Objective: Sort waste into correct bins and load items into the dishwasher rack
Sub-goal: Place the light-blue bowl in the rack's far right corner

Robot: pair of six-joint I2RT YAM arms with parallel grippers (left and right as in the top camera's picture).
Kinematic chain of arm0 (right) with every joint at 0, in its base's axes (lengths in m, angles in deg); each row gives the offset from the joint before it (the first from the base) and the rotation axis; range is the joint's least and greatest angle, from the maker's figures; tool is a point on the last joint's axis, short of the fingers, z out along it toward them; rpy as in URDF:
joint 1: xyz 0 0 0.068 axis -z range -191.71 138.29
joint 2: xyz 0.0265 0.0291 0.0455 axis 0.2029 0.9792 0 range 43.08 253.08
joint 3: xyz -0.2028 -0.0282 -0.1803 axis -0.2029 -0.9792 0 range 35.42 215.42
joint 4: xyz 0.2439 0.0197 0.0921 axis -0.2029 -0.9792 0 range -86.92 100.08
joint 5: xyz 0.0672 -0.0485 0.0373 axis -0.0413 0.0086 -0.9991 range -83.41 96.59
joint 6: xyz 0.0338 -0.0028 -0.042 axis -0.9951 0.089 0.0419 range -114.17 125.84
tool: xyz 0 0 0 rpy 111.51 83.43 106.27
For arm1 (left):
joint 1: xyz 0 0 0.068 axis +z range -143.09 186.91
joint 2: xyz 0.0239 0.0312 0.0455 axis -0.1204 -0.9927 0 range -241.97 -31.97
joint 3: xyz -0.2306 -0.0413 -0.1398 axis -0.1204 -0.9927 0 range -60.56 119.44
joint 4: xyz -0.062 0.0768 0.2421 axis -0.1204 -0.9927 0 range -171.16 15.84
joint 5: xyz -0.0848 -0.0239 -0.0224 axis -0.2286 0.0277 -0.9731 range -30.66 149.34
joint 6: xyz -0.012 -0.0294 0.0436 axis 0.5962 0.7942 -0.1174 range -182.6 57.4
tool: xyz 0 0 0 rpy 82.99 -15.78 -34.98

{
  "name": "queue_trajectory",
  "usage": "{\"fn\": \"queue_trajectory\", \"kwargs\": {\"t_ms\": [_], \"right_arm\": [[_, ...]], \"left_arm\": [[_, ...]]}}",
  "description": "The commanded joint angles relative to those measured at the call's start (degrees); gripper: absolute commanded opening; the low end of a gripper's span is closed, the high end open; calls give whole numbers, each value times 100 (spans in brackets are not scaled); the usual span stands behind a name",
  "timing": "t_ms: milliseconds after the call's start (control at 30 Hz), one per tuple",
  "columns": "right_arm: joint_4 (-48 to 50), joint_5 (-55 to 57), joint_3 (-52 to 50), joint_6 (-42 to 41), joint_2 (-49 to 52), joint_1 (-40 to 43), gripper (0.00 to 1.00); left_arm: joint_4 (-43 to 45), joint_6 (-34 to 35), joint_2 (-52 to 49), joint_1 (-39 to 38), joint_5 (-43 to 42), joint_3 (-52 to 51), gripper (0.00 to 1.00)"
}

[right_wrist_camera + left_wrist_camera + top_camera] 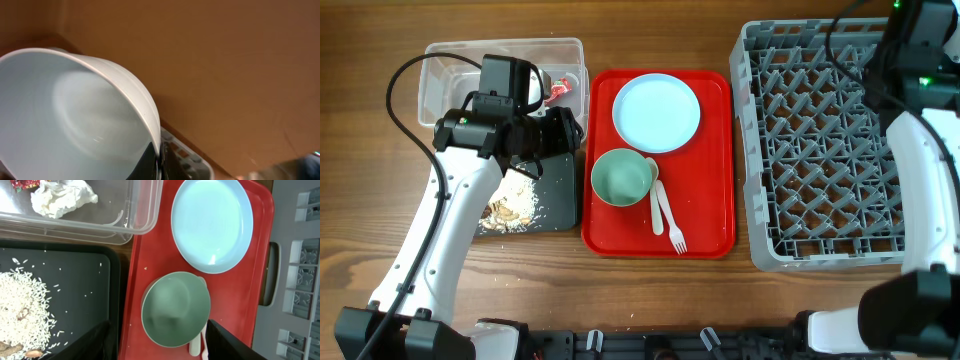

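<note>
The right gripper lowers the light blue bowl into the grey rack's far corner next and releases the bowl's rim, since the light blue bowl still hangs above that corner.
My left gripper is open, its fingers clear of the pale green bowl on the red tray; in the overhead view it hangs over the bins. The light blue plate lies behind the bowl. The white spoon and fork lie beside it. My right gripper is shut on the rim of the light blue bowl, held above the grey rack. Tissue and the red wrapper lie in the clear tub. Food scraps lie in the black tray. The yellow cup is out of view.
The red tray sits between the bins and the rack. The right arm reaches over the rack's far right corner. Bare wooden table lies in front of the tray and bins.
</note>
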Motion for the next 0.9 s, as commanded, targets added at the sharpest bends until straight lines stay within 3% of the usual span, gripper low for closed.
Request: {"fn": "queue_trajectory", "kwargs": {"t_ms": [0,133,467,867], "right_arm": [[157,415,24,63,376,339,4],[564,420,24,435,798,511,4],[2577,442,24,2562,1958,763,4],[2752,437,-15,2579,2549,761,4]], "left_arm": [[-9,-74,68,15,35,31,60],[-7,-74,68,15,35,31,59],[-7,-72,68,15,35,31,60],[-7,-72,68,15,33,31,59]]}}
